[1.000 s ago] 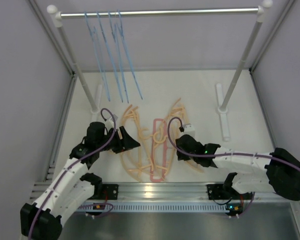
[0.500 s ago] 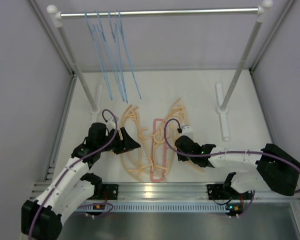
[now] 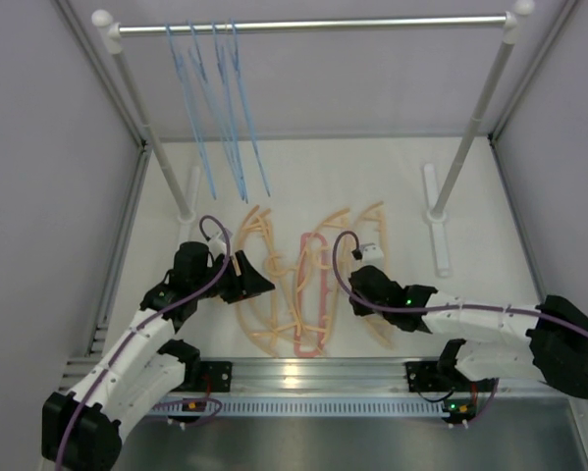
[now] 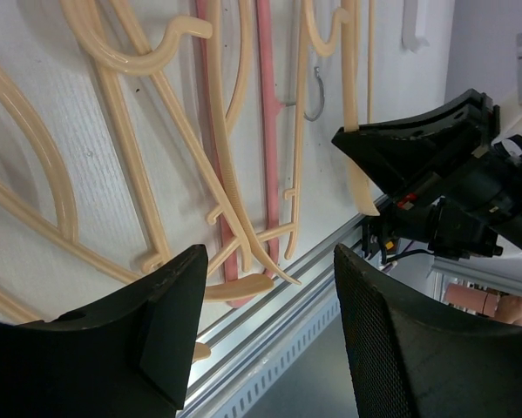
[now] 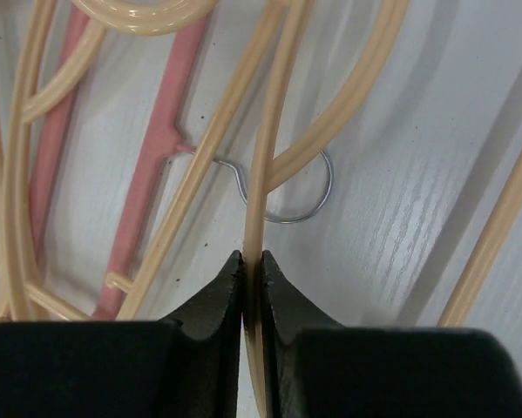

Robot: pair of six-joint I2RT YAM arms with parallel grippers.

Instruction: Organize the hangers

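My right gripper needs to rise outward, hook the peach-orange hanger over the silver bar's bare end (image 3: 485, 21) and release it, as the light-blue hangers fill the silver bar's opposite end.
Several light-blue wire hangers (image 3: 220, 108) hang from the silver rail (image 3: 313, 24) at the back left. Several peach-orange hangers (image 3: 264, 285) and one pink-red hanger (image 3: 311, 294) with a metal hook (image 5: 300, 196) lie tangled on the white table. My right gripper (image 3: 364, 294) is shut on a bar of a peach-orange hanger (image 5: 265, 174), seen pinched between its fingertips (image 5: 228, 292) in the right wrist view. My left gripper (image 3: 257, 280) is open and empty at the left edge of the pile, its fingers (image 4: 173, 313) wide apart above the peach-orange hangers (image 4: 217, 187).
The rail stands on two white posts with feet (image 3: 437, 231) on the table. A metal frame rail (image 3: 303, 373) runs along the near edge. Grey walls close in both sides.
The peach-orange hanger in my right gripper has shifted right and its hook end has swung outward. My right gripper moved slightly right. The blue hangers swing a little. The left arm moved down slightly.
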